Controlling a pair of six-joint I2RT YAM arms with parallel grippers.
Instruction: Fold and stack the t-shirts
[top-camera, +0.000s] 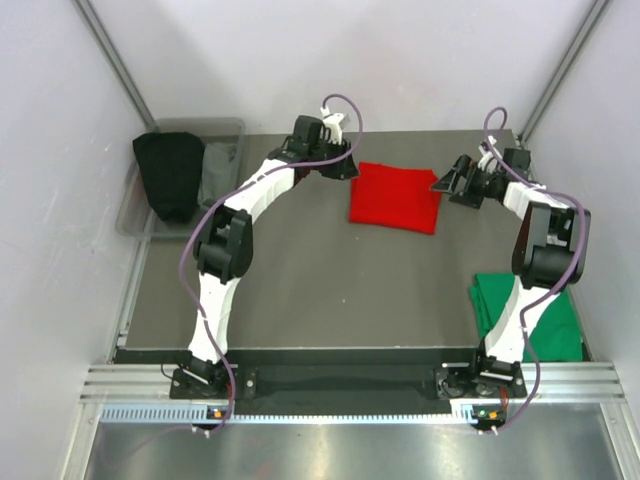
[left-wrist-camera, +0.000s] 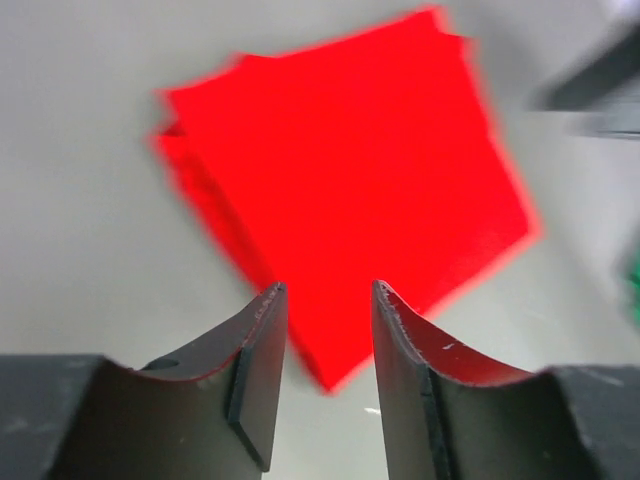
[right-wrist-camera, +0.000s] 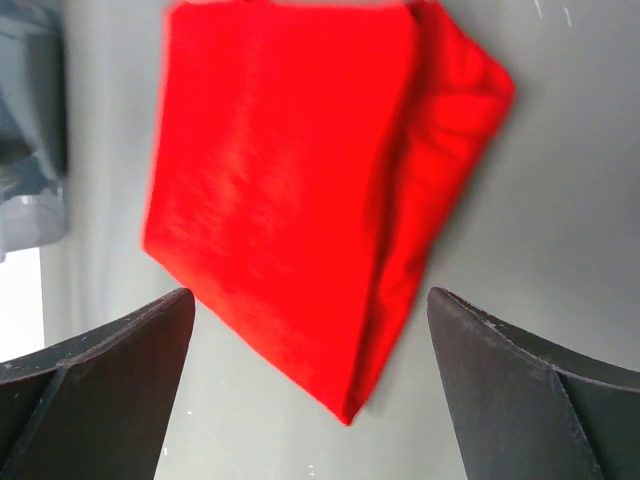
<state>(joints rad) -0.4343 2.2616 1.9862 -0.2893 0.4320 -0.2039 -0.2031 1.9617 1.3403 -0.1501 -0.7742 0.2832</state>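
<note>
I will next move my right gripper down and to the left in the top view, onto the red t-shirt's layered edge (top-camera: 435, 205) (right-wrist-camera: 388, 305), because that edge faces the gripper's open fingers.
The red t-shirt (top-camera: 395, 197) lies folded into a flat rectangle on the far middle of the table, also in the left wrist view (left-wrist-camera: 350, 190) and the right wrist view (right-wrist-camera: 300, 200). My left gripper (top-camera: 345, 165) hovers just off its left far corner, jaws partly open with nothing between them (left-wrist-camera: 327, 290). My right gripper (top-camera: 450, 185) sits just off its right edge, jaws wide open and empty (right-wrist-camera: 310, 300). The green t-shirt (top-camera: 530, 310) lies folded at the table's near right, behind the right arm.
A clear plastic bin (top-camera: 185, 180) at the far left holds dark and grey cloth. Grey walls and slanted metal posts close in both sides. The arm bases stand on the metal rail (top-camera: 350, 385) at the near edge.
</note>
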